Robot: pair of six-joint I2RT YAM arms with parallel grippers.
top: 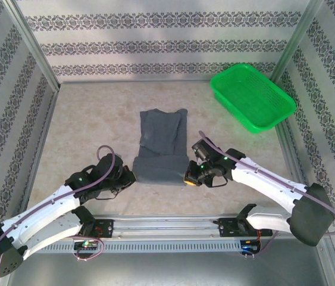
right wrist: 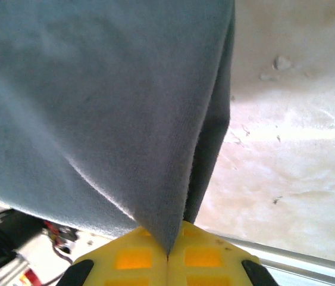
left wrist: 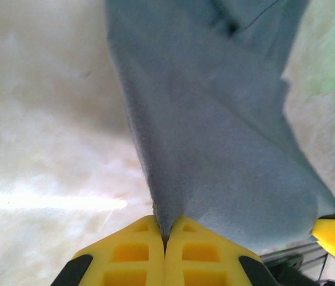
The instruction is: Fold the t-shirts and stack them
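The far end of the shirt lies flat outward of my left gripper. My left gripper needs to carry the pinched corner outward onto it next and let go of the cloth.
A dark slate-grey t-shirt lies in the middle of the table as a long narrow strip, its near end raised off the surface. My left gripper is shut on the near left corner of the t-shirt, and the cloth runs up out of its yellow fingers. My right gripper is shut on the near right corner of the t-shirt, pinched between its yellow fingers. The far end of the shirt rests flat on the table.
A green basket stands at the back right, holding nothing. Patterned walls close in the table on three sides. A metal rail runs along the near edge between the arm bases.
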